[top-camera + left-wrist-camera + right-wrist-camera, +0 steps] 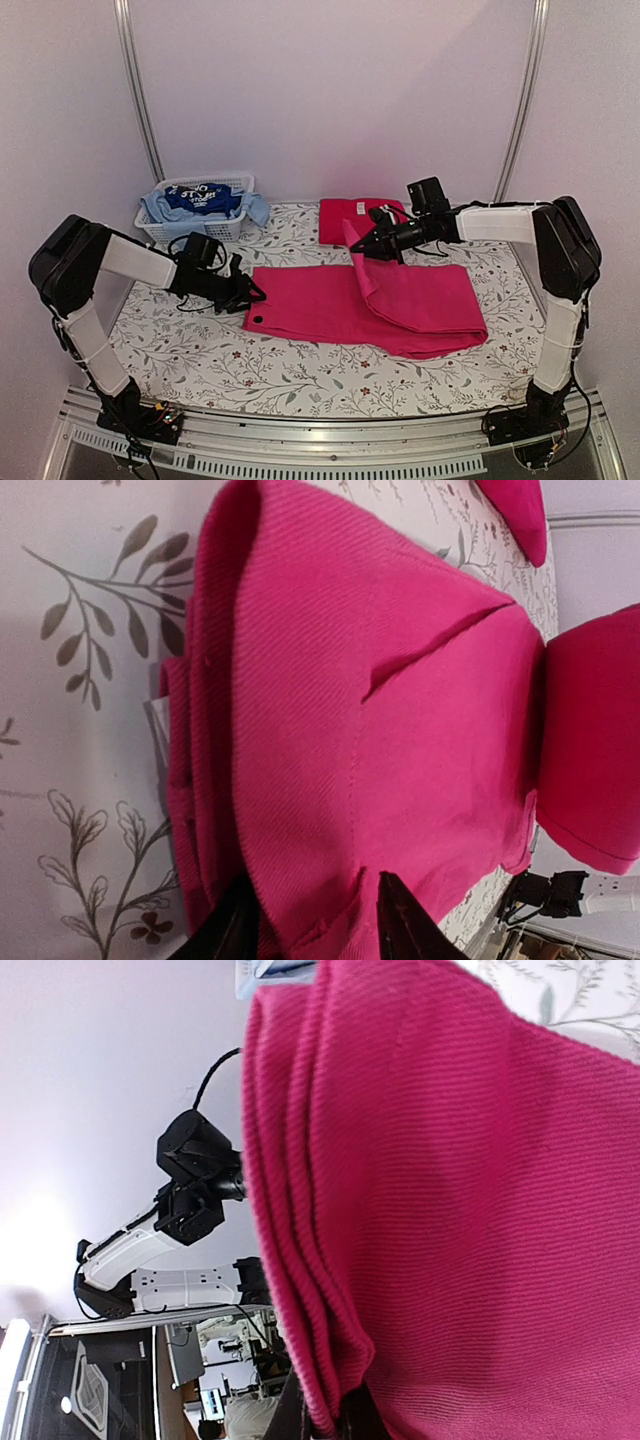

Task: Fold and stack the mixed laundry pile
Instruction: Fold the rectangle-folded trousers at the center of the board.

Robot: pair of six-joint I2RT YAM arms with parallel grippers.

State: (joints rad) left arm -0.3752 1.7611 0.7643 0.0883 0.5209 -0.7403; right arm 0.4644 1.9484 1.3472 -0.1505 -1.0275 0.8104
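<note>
The right gripper moves across toward the left gripper and down near the garment's hem there (260,279) next, since the raised fold still hangs short of that end of the garment.
A large pink-magenta garment (400,305) of the mixed laundry pile lies spread across the middle of the table. My left gripper (252,296) is at its left edge. In the left wrist view its fingers (400,925) stand apart on either side of the thick hem (300,780), with the cloth puckering between them. My right gripper (362,247) is shut on a fold of the same garment and holds it raised above the middle. The right wrist view shows layered pink cloth (450,1210) pinched at my right gripper (330,1415). A folded red piece (345,215) lies behind.
A white slatted basket (165,228) at the back left holds light blue cloth (160,205) and a dark blue white-printed piece (205,198). The table carries a floral cover (300,370). Walls close the back and both sides.
</note>
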